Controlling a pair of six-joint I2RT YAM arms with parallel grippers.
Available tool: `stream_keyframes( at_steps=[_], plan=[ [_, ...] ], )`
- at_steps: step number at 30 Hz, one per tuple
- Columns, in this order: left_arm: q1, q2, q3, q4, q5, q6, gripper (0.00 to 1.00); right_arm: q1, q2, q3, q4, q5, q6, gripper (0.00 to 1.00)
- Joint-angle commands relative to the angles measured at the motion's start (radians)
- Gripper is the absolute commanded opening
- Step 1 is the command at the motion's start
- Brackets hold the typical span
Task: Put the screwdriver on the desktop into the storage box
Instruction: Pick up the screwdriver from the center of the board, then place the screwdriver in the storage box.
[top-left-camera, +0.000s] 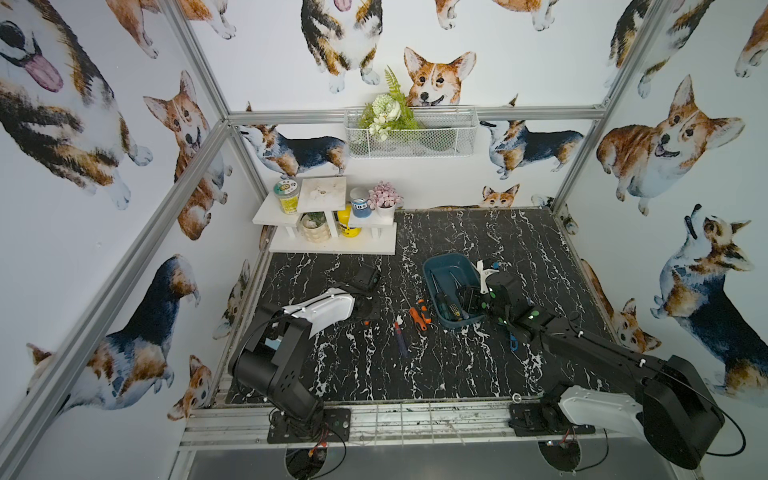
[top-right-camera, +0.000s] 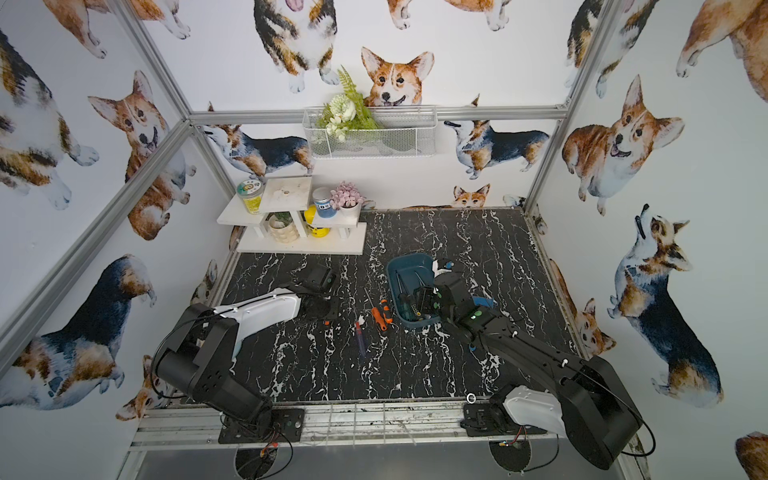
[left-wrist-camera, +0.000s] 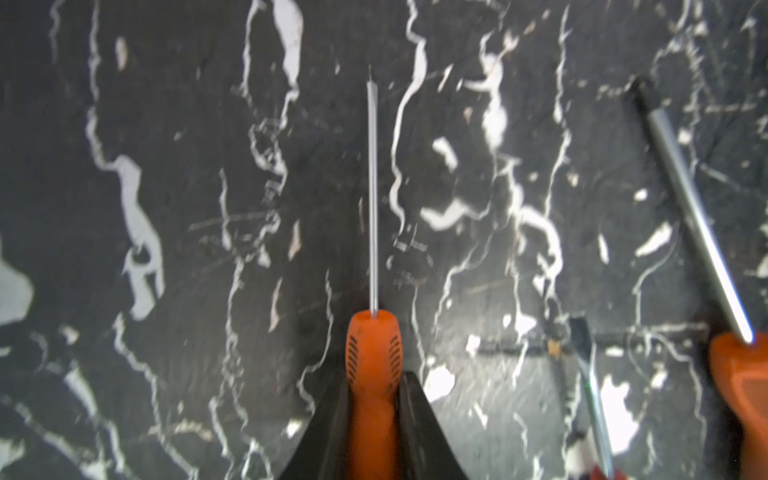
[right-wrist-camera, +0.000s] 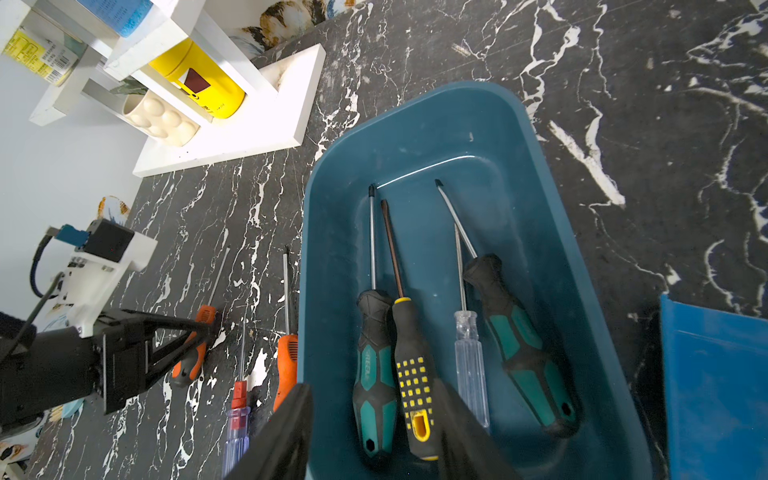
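Observation:
I should next raise my left gripper over the storage box's raised side, lower it inside and release. The middle of the teal storage box is past the loose screwdrivers from my gripper.
My left gripper is shut on the handle of a thin orange-handled screwdriver, low over the black marbled desktop; the right wrist view shows the same grip. A thicker orange screwdriver and a red-and-blue one lie loose on the desktop left of the teal storage box. Several screwdrivers lie inside the storage box. My right gripper hangs open over the box's near end, holding nothing.
A blue dustpan sits right beside the box, under my right arm. A white tiered shelf with jars and pots stands at the back left. A white wire basket hangs on the back wall.

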Motion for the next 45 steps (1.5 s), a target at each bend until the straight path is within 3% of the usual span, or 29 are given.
stream_keyframes(
  at_steps=[1,7,11,13,16,22,29,34,38,45],
  plan=[
    [-0.002,-0.063,0.003,-0.025,0.007,-0.027,0.07,-0.004,-0.010,0.009,0.024,0.012,0.008,0.52],
    [-0.002,-0.183,0.048,-0.064,0.001,-0.069,0.05,-0.008,-0.023,0.008,0.021,0.012,0.009,0.52],
    [-0.011,-0.246,0.052,-0.044,0.044,-0.162,0.01,-0.010,-0.029,0.013,0.014,0.020,0.010,0.52],
    [-0.065,-0.272,0.045,0.003,0.064,-0.237,0.02,-0.012,-0.060,0.013,0.006,0.048,0.010,0.52],
    [-0.215,-0.259,0.080,0.053,0.015,-0.359,0.02,-0.024,-0.099,0.003,0.006,0.084,0.014,0.52],
    [-0.425,-0.095,0.208,0.175,-0.085,-0.556,0.06,-0.062,-0.163,-0.015,-0.036,0.122,0.022,0.52],
    [-0.522,0.205,0.491,0.125,-0.181,-0.639,0.07,-0.142,-0.282,-0.053,-0.103,0.147,0.012,0.52],
    [-0.548,0.398,0.693,-0.018,-0.251,-0.728,0.09,-0.172,-0.332,-0.060,-0.157,0.181,0.016,0.53],
    [-0.548,0.469,0.733,-0.026,-0.261,-0.798,0.10,-0.181,-0.350,-0.065,-0.167,0.183,0.010,0.53],
    [-0.549,0.593,0.821,-0.054,-0.202,-0.814,0.13,-0.189,-0.344,-0.055,-0.164,0.174,0.002,0.53]
  ],
)
